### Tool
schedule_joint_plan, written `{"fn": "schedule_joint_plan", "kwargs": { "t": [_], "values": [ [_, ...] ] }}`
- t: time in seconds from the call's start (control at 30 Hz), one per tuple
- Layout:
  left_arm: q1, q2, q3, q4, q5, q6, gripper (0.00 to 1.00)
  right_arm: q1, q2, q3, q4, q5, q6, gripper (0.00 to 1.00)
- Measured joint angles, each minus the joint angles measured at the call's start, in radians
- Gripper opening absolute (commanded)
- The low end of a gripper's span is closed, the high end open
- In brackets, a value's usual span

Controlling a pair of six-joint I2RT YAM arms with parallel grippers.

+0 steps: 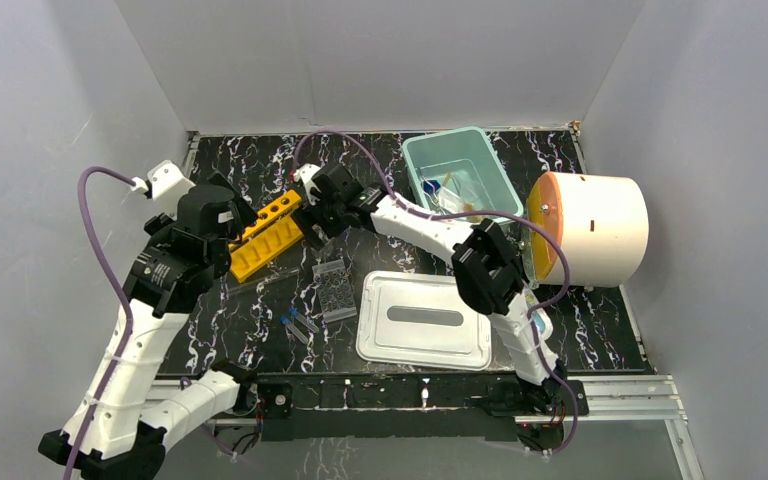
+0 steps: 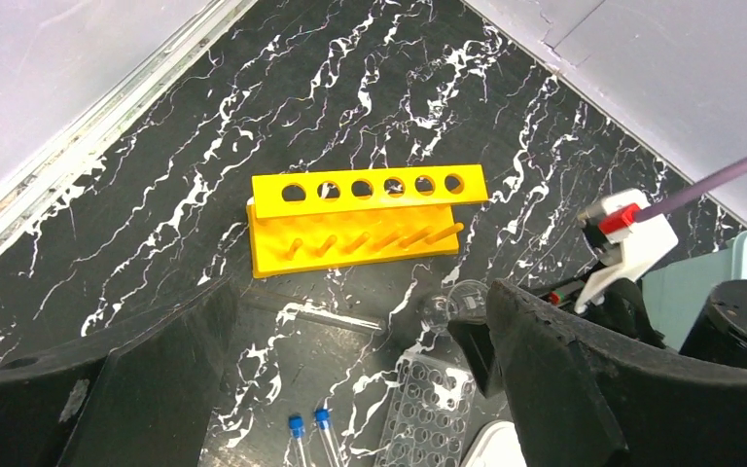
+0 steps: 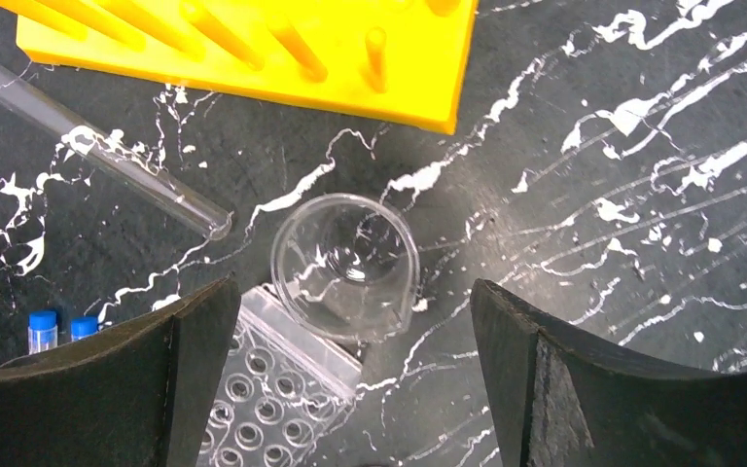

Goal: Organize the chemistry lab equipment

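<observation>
My right gripper comes down to the clear beaker (image 1: pixel 326 249) (image 3: pixel 346 268) next, with one open finger on each side of the beaker.
The yellow holed rack (image 1: pixel 268 235) lies on the black marbled table, also in the left wrist view (image 2: pixel 365 219) and right wrist view (image 3: pixel 253 49). A clear beaker (image 3: pixel 345 265) stands just in front of it, a little beyond the far edge of the clear well plate (image 3: pixel 277 399) (image 1: pixel 335 290). My right gripper (image 3: pixel 350 389) (image 1: pixel 313 228) is open and hovers over the beaker, holding nothing. My left gripper (image 2: pixel 360 389) (image 1: pixel 232 222) is open and empty above the rack's near side. Two blue-capped tubes (image 2: pixel 308 428) (image 1: pixel 298 325) and a bare glass tube (image 3: pixel 97 146) lie beside the plate. No forceps show.
A teal bin (image 1: pixel 490 165) at the back right holds a few small items. A white lid (image 1: pixel 425 320) lies at the front centre. A cream cylinder with an orange face (image 1: pixel 590 230) lies on its side at the right. White walls surround the table.
</observation>
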Motion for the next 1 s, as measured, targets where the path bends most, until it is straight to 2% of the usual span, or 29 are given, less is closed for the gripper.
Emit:
{"fn": "schedule_joint_plan", "kwargs": {
  "t": [0.33, 0.5, 0.57, 0.63, 0.8, 1.0],
  "values": [
    [0.000, 0.016, -0.001, 0.008, -0.002, 0.036, 0.98, 0.025, 0.099, 0.164, -0.066, 0.005, -0.008, 0.99],
    [0.000, 0.014, -0.004, 0.006, -0.002, 0.034, 0.98, 0.025, 0.188, 0.281, -0.130, 0.039, -0.014, 0.95],
    [0.000, 0.014, -0.004, 0.007, -0.001, 0.031, 0.98, 0.025, 0.207, 0.291, -0.152, 0.048, -0.019, 0.91],
    [0.000, 0.014, -0.004, 0.007, 0.000, 0.031, 0.98, 0.025, 0.220, 0.291, -0.171, 0.055, -0.023, 0.82],
    [0.000, 0.014, -0.004, 0.007, 0.010, 0.021, 0.98, 0.026, 0.233, 0.291, -0.198, 0.057, -0.029, 0.67],
    [0.000, 0.015, -0.005, 0.007, 0.027, 0.011, 0.98, 0.027, 0.233, 0.291, -0.199, 0.074, -0.031, 0.61]
  ]
}}
